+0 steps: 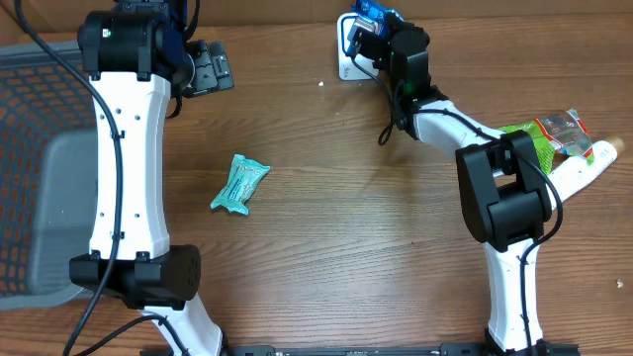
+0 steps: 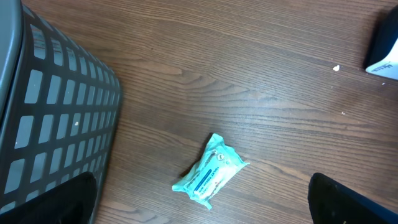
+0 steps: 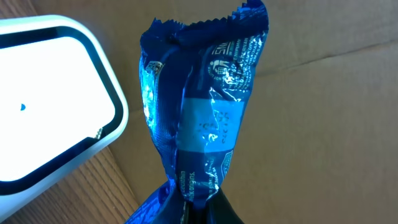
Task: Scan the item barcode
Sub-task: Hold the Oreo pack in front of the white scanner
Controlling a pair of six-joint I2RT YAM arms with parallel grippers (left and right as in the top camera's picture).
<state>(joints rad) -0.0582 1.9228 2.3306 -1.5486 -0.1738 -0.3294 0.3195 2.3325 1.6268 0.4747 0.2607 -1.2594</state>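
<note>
Next, my right gripper swings back and down to release, since the wood beside the green packets lies below it, to its right in the overhead view.
My right gripper (image 3: 202,210) is shut on the bottom end of a shiny blue snack packet (image 3: 199,106), which it holds upright beside the white scanner (image 3: 56,106). From overhead, the blue packet (image 1: 372,13) and right gripper (image 1: 368,30) sit at the table's back edge above the scanner (image 1: 346,65). A teal tissue packet (image 1: 239,184) lies flat on the wood left of centre. My left gripper (image 1: 206,67) hangs open well above and behind it. In the left wrist view the teal packet (image 2: 211,172) lies between the wide-spread fingers (image 2: 74,200), untouched.
A grey mesh basket (image 1: 30,168) fills the left side and its wall (image 2: 56,106) stands close to my left finger. Green snack packets (image 1: 546,133) and a white tube (image 1: 586,166) lie at the right edge. A brown cardboard wall (image 3: 323,112) stands behind the blue packet.
</note>
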